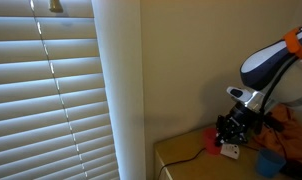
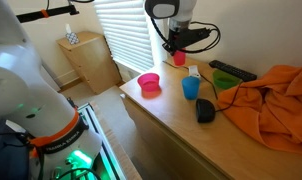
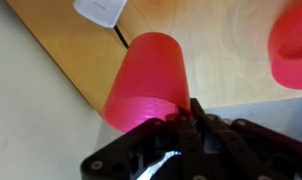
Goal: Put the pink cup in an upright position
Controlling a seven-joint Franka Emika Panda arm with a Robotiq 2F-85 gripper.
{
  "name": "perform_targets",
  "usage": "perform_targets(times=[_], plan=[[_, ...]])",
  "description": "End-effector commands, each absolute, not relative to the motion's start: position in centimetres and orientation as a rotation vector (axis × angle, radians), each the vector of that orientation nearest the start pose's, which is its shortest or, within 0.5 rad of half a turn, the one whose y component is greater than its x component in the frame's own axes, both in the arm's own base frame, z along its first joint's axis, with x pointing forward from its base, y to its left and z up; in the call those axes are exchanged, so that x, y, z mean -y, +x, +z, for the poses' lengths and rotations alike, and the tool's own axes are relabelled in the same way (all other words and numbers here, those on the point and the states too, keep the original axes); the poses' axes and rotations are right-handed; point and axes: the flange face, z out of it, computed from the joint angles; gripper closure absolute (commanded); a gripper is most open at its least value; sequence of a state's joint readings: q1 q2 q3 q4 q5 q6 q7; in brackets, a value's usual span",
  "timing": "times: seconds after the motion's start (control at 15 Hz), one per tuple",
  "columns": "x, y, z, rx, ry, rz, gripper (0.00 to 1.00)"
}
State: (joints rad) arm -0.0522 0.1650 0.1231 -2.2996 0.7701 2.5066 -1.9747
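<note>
The spot on the bare wood by the pink bowl is clear. My gripper should next move the tilted pink cup back and down onto that spot, base first, and release it.
The pink cup fills the middle of the wrist view, its closed base pointing away from the camera and its wide rim at the jaws. My gripper is shut on the rim. In both exterior views the gripper holds the pink cup tilted over the far end of the wooden counter. I cannot tell whether the cup touches the counter.
A white flat object with a cable lies beside the cup. A pink bowl, a blue cup, a black object, a green bowl and an orange cloth are on the counter. Window blinds are behind.
</note>
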Motion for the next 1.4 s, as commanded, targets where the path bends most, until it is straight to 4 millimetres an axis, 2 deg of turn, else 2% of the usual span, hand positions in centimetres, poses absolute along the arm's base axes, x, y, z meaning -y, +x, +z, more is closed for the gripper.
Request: perform_targets(times=[0.0, 0.27, 0.53, 0.87, 0.93, 1.0, 1.07, 1.2, 1.33], plan=[[-3.3, 51.0, 27.5, 1.836, -2.133, -0.67, 0.98], [-1.6, 49.0, 27.6, 1.755, -2.307, -0.704, 0.98], [-1.7, 47.4, 24.7, 1.703, -2.304, -0.603, 0.98], [-1.4, 47.0, 23.6, 1.694, -2.337, -0.608, 0.98], [-1.4, 47.0, 23.5, 1.683, -2.339, -0.612, 0.68], [-1.5, 47.0, 23.5, 1.672, -2.335, -0.608, 0.67], [-1.4, 47.0, 23.5, 1.665, -2.338, -0.604, 0.6], [-1.4, 47.0, 23.9, 1.671, -2.343, -0.604, 0.45], [-1.4, 47.1, 25.4, 1.699, -2.344, -0.632, 0.3]])
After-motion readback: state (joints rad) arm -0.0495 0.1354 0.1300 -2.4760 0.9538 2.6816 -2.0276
